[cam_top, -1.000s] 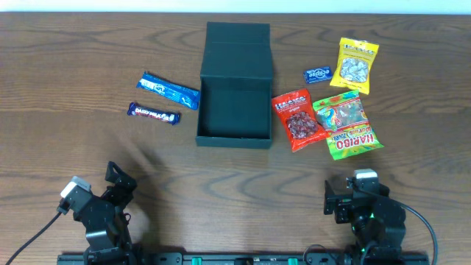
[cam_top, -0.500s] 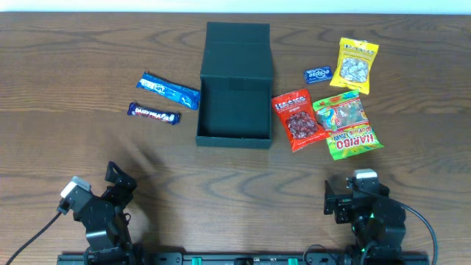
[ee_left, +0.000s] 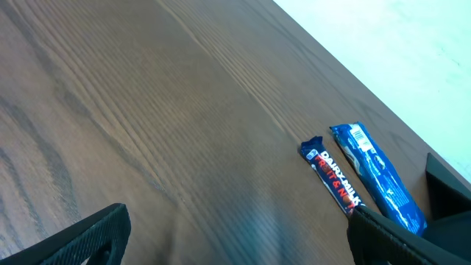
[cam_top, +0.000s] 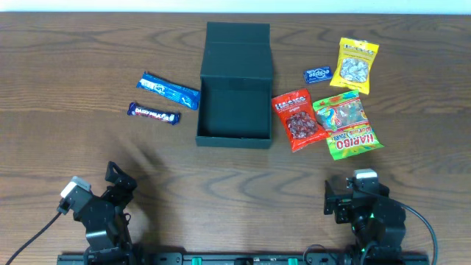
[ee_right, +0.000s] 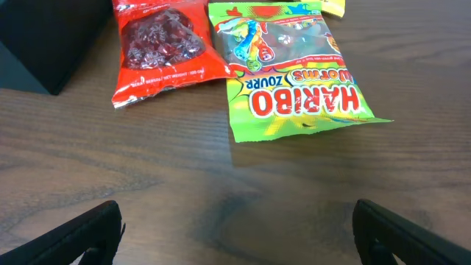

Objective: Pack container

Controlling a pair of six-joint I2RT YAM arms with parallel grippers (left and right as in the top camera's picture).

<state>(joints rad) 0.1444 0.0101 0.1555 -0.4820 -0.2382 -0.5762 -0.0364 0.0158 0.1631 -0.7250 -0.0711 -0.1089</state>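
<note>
I should move my right gripper outward and down onto the see-through middle, clear of the red snack bag, because the green Haribo bag (cam_top: 346, 125) lies outward of it.
The dark teal container (cam_top: 235, 110) stands open at the table's middle, its flap lid (cam_top: 238, 46) laid back; its corner shows in the right wrist view (ee_right: 44, 37). A red snack bag (cam_top: 297, 119) (ee_right: 158, 44) and a green Haribo bag (cam_top: 346, 125) (ee_right: 294, 66) lie to its right. A blue bar (cam_top: 170, 90) (ee_left: 377, 177) and a Dairy Milk bar (cam_top: 154, 113) (ee_left: 331, 177) lie to its left. My left gripper (cam_top: 118, 180) (ee_left: 235, 239) and right gripper (cam_top: 349, 193) (ee_right: 235, 235) are open and empty near the front edge.
A yellow snack bag (cam_top: 356, 65) and a small blue Eclipse packet (cam_top: 318, 74) lie at the back right. The table's far edge (ee_left: 353, 81) runs behind the bars in the left wrist view.
</note>
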